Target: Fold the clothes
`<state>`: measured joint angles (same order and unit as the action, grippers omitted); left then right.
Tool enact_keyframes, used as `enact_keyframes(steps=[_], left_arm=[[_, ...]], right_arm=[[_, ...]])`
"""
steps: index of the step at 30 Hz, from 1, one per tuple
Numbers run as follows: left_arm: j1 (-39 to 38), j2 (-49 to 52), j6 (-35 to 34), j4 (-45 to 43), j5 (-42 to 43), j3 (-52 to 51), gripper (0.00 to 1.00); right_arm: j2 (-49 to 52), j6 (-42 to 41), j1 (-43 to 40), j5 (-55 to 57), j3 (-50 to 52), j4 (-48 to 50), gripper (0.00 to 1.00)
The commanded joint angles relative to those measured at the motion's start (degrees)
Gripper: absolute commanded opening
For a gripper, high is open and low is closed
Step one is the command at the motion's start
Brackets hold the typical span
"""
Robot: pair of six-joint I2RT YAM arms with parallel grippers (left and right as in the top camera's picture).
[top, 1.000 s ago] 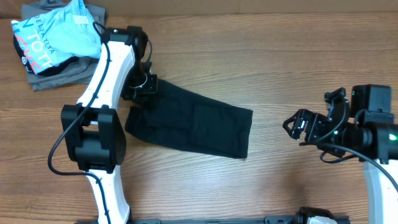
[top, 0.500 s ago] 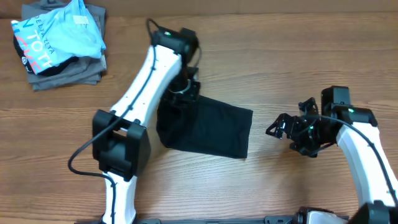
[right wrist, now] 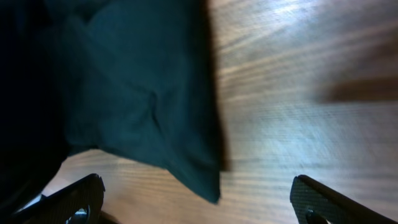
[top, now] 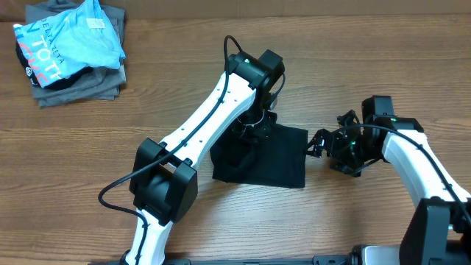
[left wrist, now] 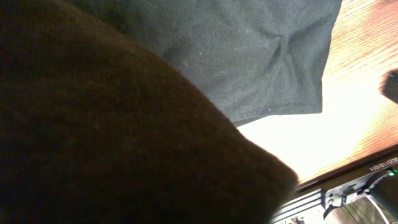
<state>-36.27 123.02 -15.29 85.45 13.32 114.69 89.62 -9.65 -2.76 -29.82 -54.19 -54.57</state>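
Next, my left gripper will drag the whole dark garment [top: 285, 154] [left wrist: 249, 65] a little to the right in the overhead view, toward my open right gripper, and then let go of it.
The black T-shirt [top: 274, 160] lies as a folded dark square at the table's middle. My left gripper [top: 255, 126] is over its upper left part, shut on a fold of the fabric that it holds lifted. In the left wrist view that dark fabric [left wrist: 112, 137] fills the near field and hides my fingers. The flat part of the shirt [left wrist: 249, 56] shows beyond it. My right gripper [top: 320, 144] is open and empty, just right of the shirt's right edge. In the right wrist view its fingers [right wrist: 78, 194] stand wide apart over the shirt's corner [right wrist: 137, 99].
A light-blue shirt with white lettering [top: 70, 40] lies on a pile of grey folded garments [top: 85, 88] at the far left corner. The table's front rail [left wrist: 336, 196] shows in the left wrist view. Wooden tabletop [top: 368, 213] surrounds the shirt.
My left gripper has carried the shirt's left end to the right, folding it over the right half. My right gripper has moved left to the shirt's right edge.
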Motion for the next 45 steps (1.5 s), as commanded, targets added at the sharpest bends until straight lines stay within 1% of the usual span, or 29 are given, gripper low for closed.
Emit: enact_keyframes(steps=[1,4,9,14,17,28,32,35,39,40,41,42,45], left_arm=[[-0.2,-1.3,-2.6,-0.2,1.6,1.2,0.04],[-0.2,-1.3,-2.6,-0.2,3.1,1.3,0.04],[-0.2,-1.3,-2.6,-0.3,6.3,2.4,0.04],[-0.9,-1.3,-2.6,-0.3,6.3,4.1,0.04],[-1.7,-1.3,-2.6,-0.7,6.3,5.2,0.04],[-4.5,-1.3,-2.5,-7.3,6.2,5.4,0.04],[-4.9,-1.3,-2.5,-7.5,6.1,5.4,0.04],[-5.0,-1.2,-2.5,-7.8,4.5,5.4,0.12],[-5.2,-1.2,-2.5,-8.0,4.3,5.4,0.12],[-5.4,-1.2,-2.5,-8.1,4.3,5.4,0.13],[-5.5,-1.2,-2.5,-8.3,4.3,5.4,0.16],[-5.6,-1.2,-2.6,-8.6,4.3,5.4,0.23],[-6.1,-1.2,-2.5,-10.3,4.4,5.3,0.24]], right_arm=[[1.7,-2.2,2.3,-0.7,0.3,2.1,1.00],[3.4,-2.6,4.1,-0.7,0.3,4.2,0.99],[8.9,-3.0,6.5,-0.7,0.3,6.6,0.93],[12.6,-3.0,6.9,-1.0,0.3,7.4,0.92],[13.1,-3.0,6.9,-1.0,0.3,7.8,0.91],[13.1,-3.0,7.0,-1.2,0.2,7.9,0.92],[13.0,-3.0,6.9,-1.4,0.2,7.8,0.92],[13.0,-2.8,6.9,-1.4,0.2,7.8,0.92],[13.0,-2.8,6.0,-1.4,-0.5,6.8,0.92],[13.0,-2.8,5.6,-1.4,-1.0,6.3,0.92],[13.0,-2.5,5.0,-1.4,-1.7,5.3,0.92],[13.0,-1.8,4.5,-1.6,-2.6,4.3,0.92],[12.9,1.4,2.4,-2.4,-5.7,0.1,0.94]])
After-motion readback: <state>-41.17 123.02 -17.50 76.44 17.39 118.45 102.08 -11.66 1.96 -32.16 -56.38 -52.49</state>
